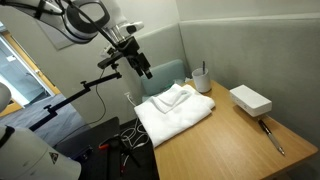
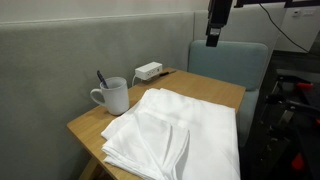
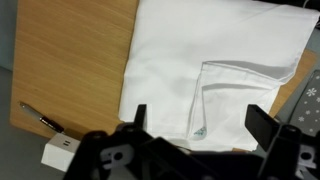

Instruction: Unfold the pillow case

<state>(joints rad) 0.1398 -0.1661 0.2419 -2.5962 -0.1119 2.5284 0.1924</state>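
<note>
The folded flap's outer corner (image 2: 166,174) (image 3: 281,81) is below with its edge showing, so the gripper should go down next toward the right in the wrist view, onto that corner.
The pillow case (image 1: 175,108) is a large white folded fabric piece lying on the wooden table (image 1: 225,140). It shows in both exterior views (image 2: 175,130) and fills the wrist view (image 3: 215,70), where a smaller folded flap with a tiny label lies on its right half. My gripper (image 1: 143,68) hangs in the air well above the fabric's far end, apart from it; it also shows at the top of an exterior view (image 2: 213,38). In the wrist view its two fingers stand wide apart with nothing between them (image 3: 197,122).
A white mug (image 2: 113,96) with a utensil stands at the table's far edge. A small white box (image 1: 250,99) and a pen (image 1: 272,135) lie beside the fabric. A blue-grey chair (image 2: 235,65) stands by the table. Cables and a stand are on the floor.
</note>
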